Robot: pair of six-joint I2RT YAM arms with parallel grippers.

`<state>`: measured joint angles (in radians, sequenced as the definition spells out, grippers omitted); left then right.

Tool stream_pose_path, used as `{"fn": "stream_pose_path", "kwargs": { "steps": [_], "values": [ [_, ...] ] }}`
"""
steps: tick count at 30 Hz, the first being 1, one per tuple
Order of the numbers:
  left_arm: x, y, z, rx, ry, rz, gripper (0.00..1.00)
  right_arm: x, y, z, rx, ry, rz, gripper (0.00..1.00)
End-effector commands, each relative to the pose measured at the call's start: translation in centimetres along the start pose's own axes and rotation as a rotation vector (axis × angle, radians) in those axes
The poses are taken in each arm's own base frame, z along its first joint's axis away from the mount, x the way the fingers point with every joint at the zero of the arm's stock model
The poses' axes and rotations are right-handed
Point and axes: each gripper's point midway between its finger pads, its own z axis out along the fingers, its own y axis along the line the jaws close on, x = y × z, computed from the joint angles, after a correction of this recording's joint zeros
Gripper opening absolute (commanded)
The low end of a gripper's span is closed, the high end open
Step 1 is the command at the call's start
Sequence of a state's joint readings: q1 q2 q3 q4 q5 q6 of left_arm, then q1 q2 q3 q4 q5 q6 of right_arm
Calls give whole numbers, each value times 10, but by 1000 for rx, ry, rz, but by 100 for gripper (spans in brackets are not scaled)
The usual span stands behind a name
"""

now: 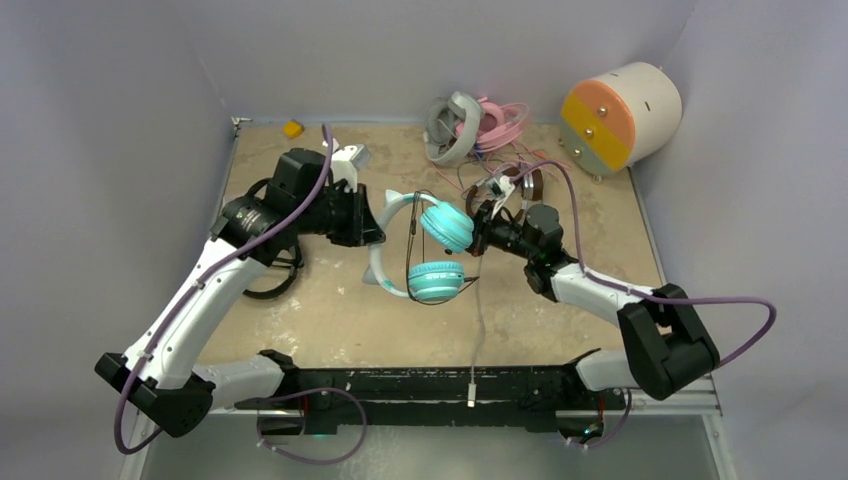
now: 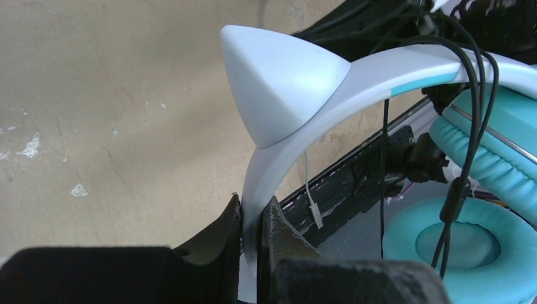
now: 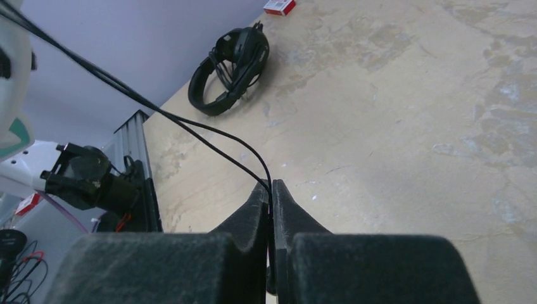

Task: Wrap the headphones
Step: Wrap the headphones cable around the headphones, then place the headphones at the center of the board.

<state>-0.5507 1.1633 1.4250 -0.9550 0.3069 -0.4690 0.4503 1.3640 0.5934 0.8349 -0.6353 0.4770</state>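
Next, my left gripper should lower the headband (image 2: 278, 164) down to the bare tabletop (image 2: 92, 215) beside the black pair and release it, since the headphones still hang above the table.
The teal-and-white headphones (image 1: 432, 262) with cat ears hang above the table's middle. My left gripper (image 1: 372, 228) is shut on their white headband (image 2: 278, 164), which shows clamped between the jaws in the left wrist view. Their thin black cable (image 1: 412, 240) loops around the teal ear cups (image 2: 481, 164). My right gripper (image 1: 480, 232) is shut on that black cable (image 3: 209, 130), just right of the upper ear cup. A white plug (image 1: 471, 385) dangles on a white cord over the front rail.
A black pair (image 1: 272, 270) lies on the table under my left arm, also in the right wrist view (image 3: 229, 69). Grey-white (image 1: 452, 130), pink (image 1: 503, 122) and brown-and-silver (image 1: 520, 185) pairs lie at the back. A cream cylinder (image 1: 620, 115) stands back right. A yellow block (image 1: 292, 128) sits back left.
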Motion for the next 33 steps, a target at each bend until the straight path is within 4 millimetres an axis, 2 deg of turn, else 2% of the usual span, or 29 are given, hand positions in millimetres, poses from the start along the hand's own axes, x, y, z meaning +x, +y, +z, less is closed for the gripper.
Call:
{"fn": "stream_pose_path", "kwargs": {
  "steps": [1,6,10,13,21,27,33],
  "values": [
    [-36,-22,-4,61,-135,-100,0,2,25,-2,-71,-55,-17,0],
    [-46,-12,16,33,-201,-239,0,16,57,-3,-108,-100,-36,0],
    [-39,10,45,-34,-197,-364,0,30,62,-6,-96,-138,38,0],
    [-32,23,65,-50,-206,-417,0,43,53,-9,-47,-151,133,0],
    [-5,87,104,-180,-241,-547,0,80,41,-15,46,-152,247,0],
    [29,139,124,-329,-210,-617,0,117,26,3,163,-50,343,0],
    [68,198,133,-600,-203,-656,0,146,11,23,221,-1,461,0]
  ]
}}
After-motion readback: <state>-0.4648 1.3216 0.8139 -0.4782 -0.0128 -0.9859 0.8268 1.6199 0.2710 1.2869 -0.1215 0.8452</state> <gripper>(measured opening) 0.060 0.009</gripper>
